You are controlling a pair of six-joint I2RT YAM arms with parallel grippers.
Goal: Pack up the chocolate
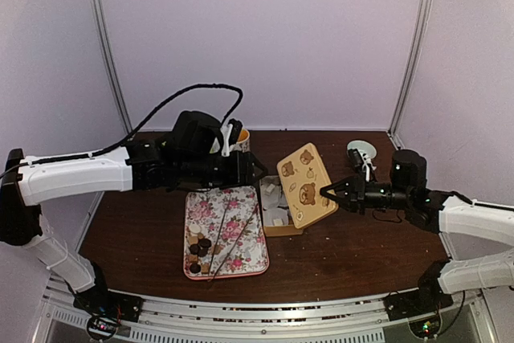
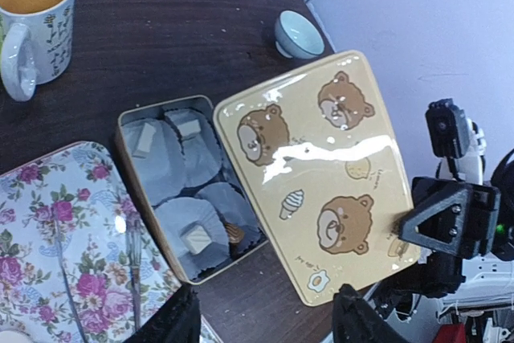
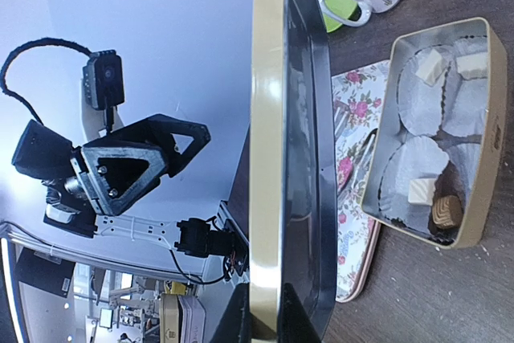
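Note:
My right gripper is holding the lid and next needs to carry it over to the left in the top view, lower it onto the uncovered tin (image 1: 275, 205) (image 3: 440, 136) below and let go.
An open tin (image 1: 276, 229) with paper liners holds three pale chocolate pieces (image 2: 197, 238) and a brown one (image 2: 234, 233); they also show in the right wrist view (image 3: 422, 191). Several dark round chocolates (image 1: 198, 251) lie on the floral tray (image 1: 241, 259). My right gripper (image 1: 325, 191) is shut on the edge of the yellow bear-print lid (image 1: 305, 182) and holds it tilted over the tin's right side; the lid shows edge-on in the right wrist view (image 3: 269, 158). My left gripper (image 2: 265, 319) is open and empty, above the tin and the lid.
Thin metal tongs (image 1: 241, 234) lie across the floral tray. A floral mug (image 2: 32, 26) stands behind the tray. A small bowl (image 2: 297, 34) sits at the back right. The wall is close behind.

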